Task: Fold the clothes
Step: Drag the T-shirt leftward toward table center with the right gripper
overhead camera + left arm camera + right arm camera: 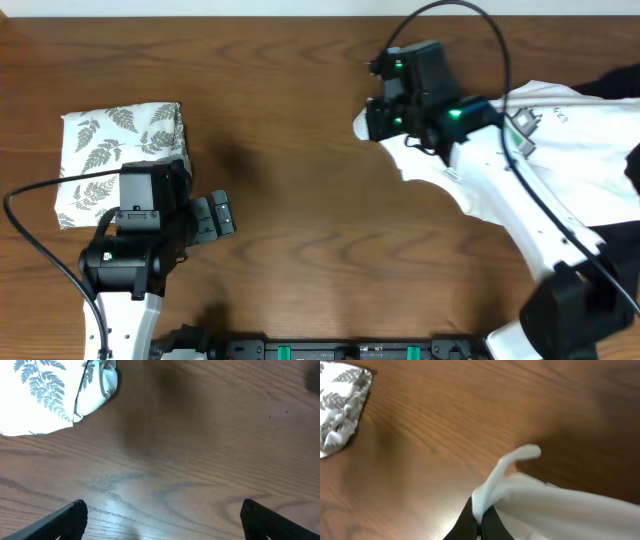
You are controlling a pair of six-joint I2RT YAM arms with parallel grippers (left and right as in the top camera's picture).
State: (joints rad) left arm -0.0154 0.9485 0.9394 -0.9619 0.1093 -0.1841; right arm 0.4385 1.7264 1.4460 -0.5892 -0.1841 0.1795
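Note:
The crumpled shirt overlaps the black garment, while the table's middle (288, 152) (427, 457) is bare, so my right gripper will next pull the shirt's edge toward the fern-print cloth.
The white T-shirt (560, 150) lies crumpled at the right of the table, with thin dark lettering near its top. My right gripper (372, 122) is shut on the shirt's left edge. In the right wrist view a fold of the white cloth (530, 495) sticks out from between the closed black fingers (467, 527), lifted a little off the wood. My left gripper (222, 213) stands wide open over bare table at the lower left. Its two black fingertips (70, 517) are far apart with nothing between them.
A folded white fern-print cloth (120, 150) lies at the left, just beyond the left arm; it also shows as a fern-print cloth (55, 390) in the left wrist view. A black garment (615, 82) sits at the far right edge behind the shirt. Bare wooden table (300, 180) spans the middle.

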